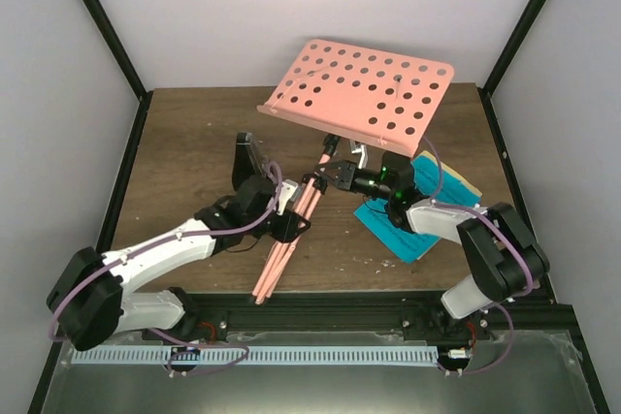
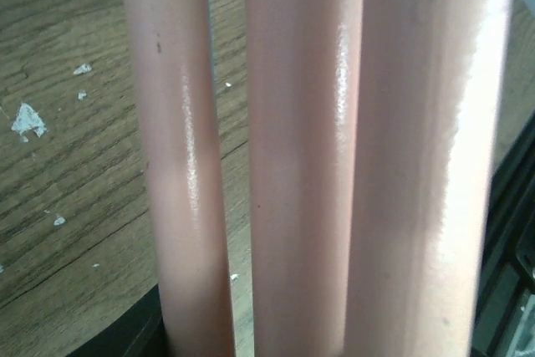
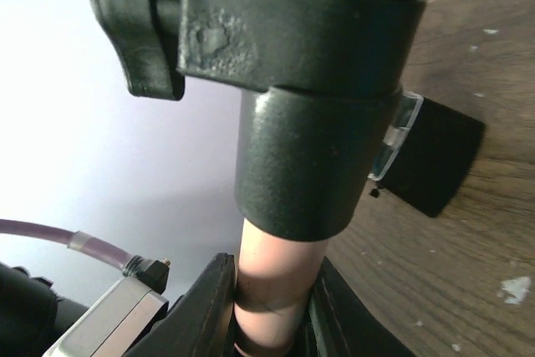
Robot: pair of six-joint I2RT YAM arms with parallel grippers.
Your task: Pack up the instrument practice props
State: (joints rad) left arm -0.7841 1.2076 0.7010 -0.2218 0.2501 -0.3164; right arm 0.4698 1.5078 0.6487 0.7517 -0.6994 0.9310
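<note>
My left gripper lowers the folded legs onto the wooden tabletop below next and releases them, since the stand tilts with its desk raised.
The salmon-pink music stand (image 1: 361, 94) tilts over the table's middle, its perforated desk raised at the back. Its three thin legs (image 1: 286, 239) are folded together and run toward the near edge. My left gripper (image 1: 294, 208) is closed around this bundle; the legs (image 2: 301, 165) fill the left wrist view and hide the fingers. My right gripper (image 1: 342, 175) is shut on the pink pole (image 3: 272, 282) just under a black clamp collar (image 3: 309, 156). Blue and yellow sheet-music pages (image 1: 412, 225) lie under the right arm. A small black metronome (image 1: 247, 160) stands behind the left wrist.
Small white flecks (image 2: 27, 119) are scattered on the wooden table (image 1: 194, 143). Black frame posts and white walls close in the sides and back. A black rail (image 1: 320, 312) runs along the near edge.
</note>
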